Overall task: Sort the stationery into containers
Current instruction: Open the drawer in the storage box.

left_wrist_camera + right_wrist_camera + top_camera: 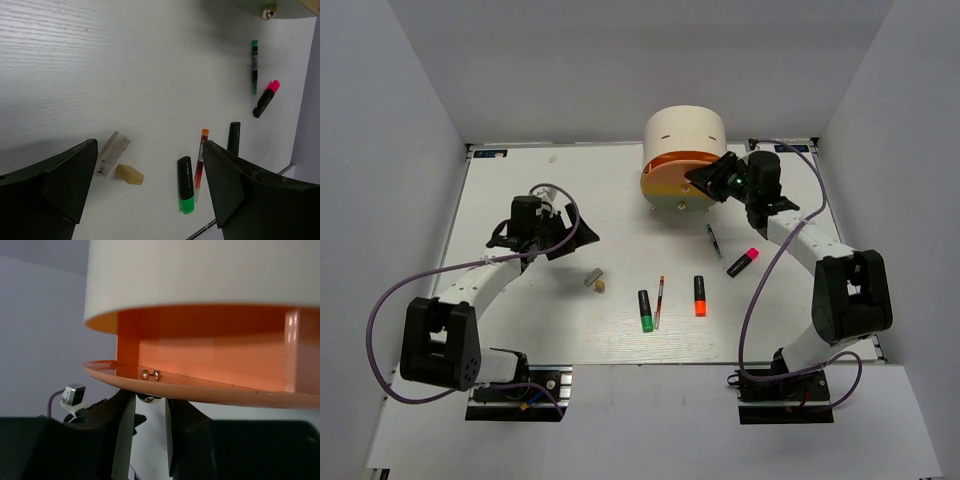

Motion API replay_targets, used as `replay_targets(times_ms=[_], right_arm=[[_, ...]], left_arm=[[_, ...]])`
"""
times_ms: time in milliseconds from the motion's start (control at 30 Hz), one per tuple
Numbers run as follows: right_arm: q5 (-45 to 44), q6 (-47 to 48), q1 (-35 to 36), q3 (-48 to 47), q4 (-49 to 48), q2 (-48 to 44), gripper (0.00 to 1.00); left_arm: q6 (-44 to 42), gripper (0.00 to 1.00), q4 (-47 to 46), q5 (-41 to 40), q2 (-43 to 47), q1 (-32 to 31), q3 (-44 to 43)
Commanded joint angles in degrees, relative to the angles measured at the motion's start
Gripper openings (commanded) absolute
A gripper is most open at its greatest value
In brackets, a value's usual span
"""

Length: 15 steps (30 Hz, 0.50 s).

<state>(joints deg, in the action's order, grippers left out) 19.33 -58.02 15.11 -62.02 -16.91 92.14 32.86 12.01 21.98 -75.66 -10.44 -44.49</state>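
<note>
I should lower my open left gripper back and turn its fingers so they go over the eraser's long sides, because the smudged pale eraser lies at an angle below it.
My right gripper (pixel 150 407) is shut on the small metal knob (pixel 149 399) of the orange drawer (pixel 210 357), which is slid out of the cream cylindrical unit (pixel 683 135). My left gripper (pixel 150 150) hangs open above the table with nothing in it. Below it lie two erasers (pixel 112 153) (pixel 130 174), a green highlighter (pixel 185 184) and a red pen (pixel 201 157). In the top view an orange highlighter (pixel 700 296), a pink highlighter (pixel 744 262) and a dark pen (pixel 713 240) lie farther right.
The white table (pixel 550 190) is walled by grey panels at the back and both sides. Purple cables (pixel 380 320) loop from each arm. The right arm (pixel 800 235) reaches over the pink highlighter's area.
</note>
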Motion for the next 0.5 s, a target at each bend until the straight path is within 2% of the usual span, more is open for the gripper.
replay_targets(times_ms=[0,367,467], right_arm=[[2.0,0.3,0.4,3.7,2.3,-3.2,0.15],[1.9,-0.5,0.7,8.7,2.9,-7.5,0.17],[2.2,-0.6,0.8,8.8,2.8,-7.5,0.37]], left_arm=[[0.0,0.95,1.1,1.1,-0.8,-1.4,-0.2],[-1.0,0.95,5.6,-2.3,-3.5,-5.7,-3.4],[-1.0,0.93,6.6,-3.5,-4.1,-7.0,-3.4]])
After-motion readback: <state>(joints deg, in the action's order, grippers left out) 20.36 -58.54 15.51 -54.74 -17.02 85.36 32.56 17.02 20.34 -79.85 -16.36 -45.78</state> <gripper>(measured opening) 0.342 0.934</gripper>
